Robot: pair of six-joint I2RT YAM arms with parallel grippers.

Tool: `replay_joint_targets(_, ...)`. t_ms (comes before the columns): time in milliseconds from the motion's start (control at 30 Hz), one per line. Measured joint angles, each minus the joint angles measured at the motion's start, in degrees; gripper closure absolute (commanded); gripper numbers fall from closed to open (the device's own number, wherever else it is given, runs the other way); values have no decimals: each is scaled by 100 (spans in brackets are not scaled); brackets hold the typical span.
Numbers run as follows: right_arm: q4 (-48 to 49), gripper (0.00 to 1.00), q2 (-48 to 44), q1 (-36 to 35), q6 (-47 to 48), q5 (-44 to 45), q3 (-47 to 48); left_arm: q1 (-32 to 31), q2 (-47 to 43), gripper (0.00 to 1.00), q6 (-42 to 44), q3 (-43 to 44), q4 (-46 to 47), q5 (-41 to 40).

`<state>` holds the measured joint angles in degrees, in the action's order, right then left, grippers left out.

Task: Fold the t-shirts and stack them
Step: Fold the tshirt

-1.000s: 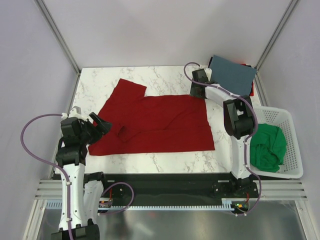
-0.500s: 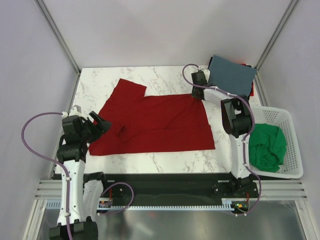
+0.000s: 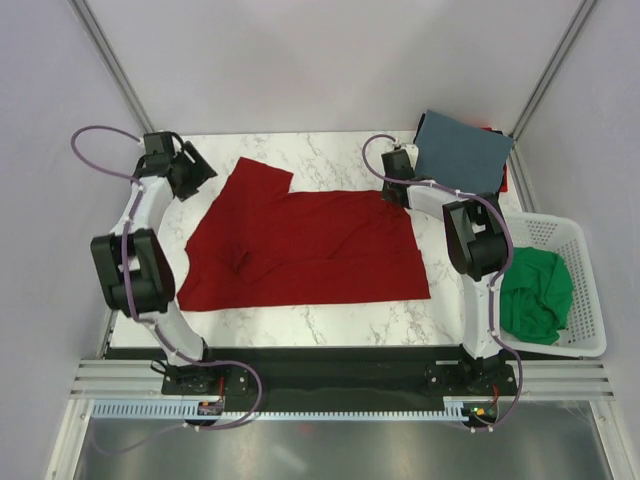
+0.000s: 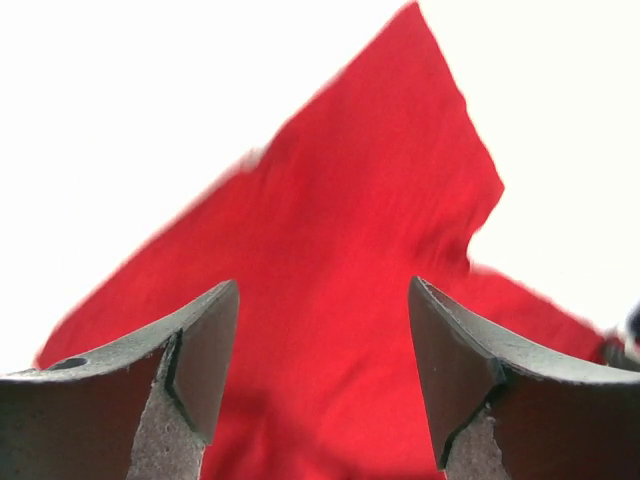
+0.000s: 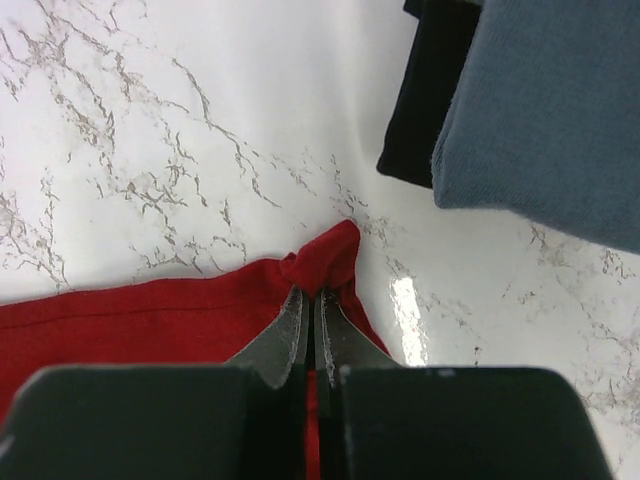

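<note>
My right gripper will next pull the pinched corner back toward the shirt's middle to fold the spread far part, then release, as the red t-shirt's basket-side edge [image 3: 414, 248] lies back of it.
A bright red t-shirt [image 3: 300, 245] lies partly folded on the marble table, its near side folded over, one sleeve pointing to the far left. My right gripper [image 3: 394, 193] is at the shirt's far right corner, shut on a pinched-up bit of red cloth [image 5: 325, 262]; the jaws [image 5: 312, 297] meet with cloth between them. My left gripper [image 3: 198, 172] hovers open at the far left, by the sleeve [image 4: 350, 200], nothing between its fingers [image 4: 321, 300]. A folded slate-blue t-shirt [image 3: 465, 150] lies at the far right corner, on top of a dark one [image 5: 425, 90]. A green t-shirt [image 3: 537, 290] sits crumpled in the basket.
The white slatted basket [image 3: 588, 300] stands off the table's right edge. Metal frame posts rise at the far corners, with plain walls all round. A black rail runs along the near edge between the arm bases.
My left arm has swung from the near left edge up to the far left by the sleeve. My right gripper has closed on the shirt's far right corner.
</note>
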<state>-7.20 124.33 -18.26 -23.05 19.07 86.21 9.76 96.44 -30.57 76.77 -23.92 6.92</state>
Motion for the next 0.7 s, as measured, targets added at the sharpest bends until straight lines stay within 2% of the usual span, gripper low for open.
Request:
replay_joint_targets(200,90,100,-4,0,50,-79,-37,-293,2201,25,42,2070,223,52)
replay_joint_targets(433,160,100,-7,0,81,-146,-59,-507,4229,25,46,4061,9,118)
replay_joint_targets(600,179,100,-7,0,83,-229,-59,-599,4861,25,35,5012,-46,90)
replay_joint_targets(700,195,100,-7,0,83,-286,-59,-656,4988,27,35,5178,-74,142)
